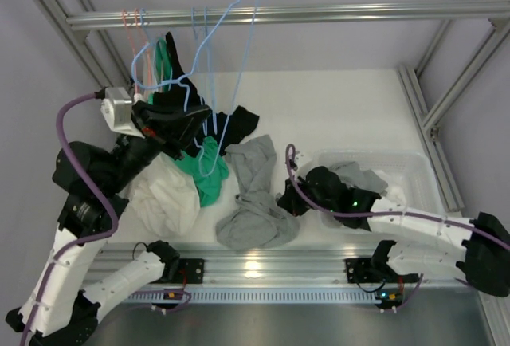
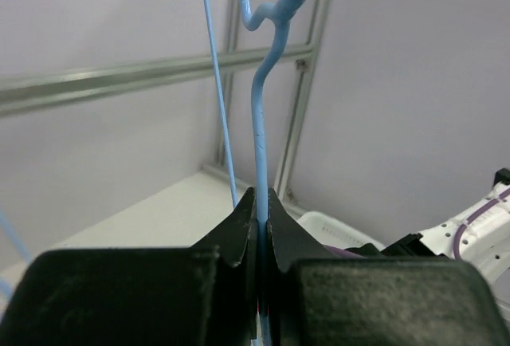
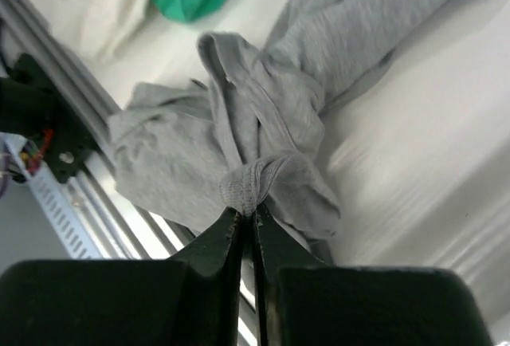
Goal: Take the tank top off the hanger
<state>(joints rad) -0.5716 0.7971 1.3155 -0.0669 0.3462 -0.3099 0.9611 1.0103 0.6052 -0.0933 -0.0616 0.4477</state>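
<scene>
My left gripper next carries the hanger outward onto the bar by the other blue hangers and releases it, as the grey tank top lies clear.
A light blue wire hanger (image 1: 241, 43) stands tilted above the table, its lower end over a green garment. My left gripper (image 1: 194, 117) is shut on the hanger's wire; in the left wrist view the wire (image 2: 258, 115) runs up from between the closed fingertips (image 2: 261, 199). The grey tank top (image 1: 255, 194) lies crumpled on the table to the right of the hanger's lower end. My right gripper (image 1: 285, 200) is shut on a bunched fold of it, as the right wrist view shows (image 3: 247, 212), with the grey cloth (image 3: 267, 115) stretching away from the tips.
A green garment (image 1: 205, 177), a white garment (image 1: 163, 196) and a black one (image 1: 241, 121) hang from the rail at left. More hangers (image 1: 135, 35) hang from the rail (image 1: 335, 13). A white bin (image 1: 406, 163) with clothes stands at the right.
</scene>
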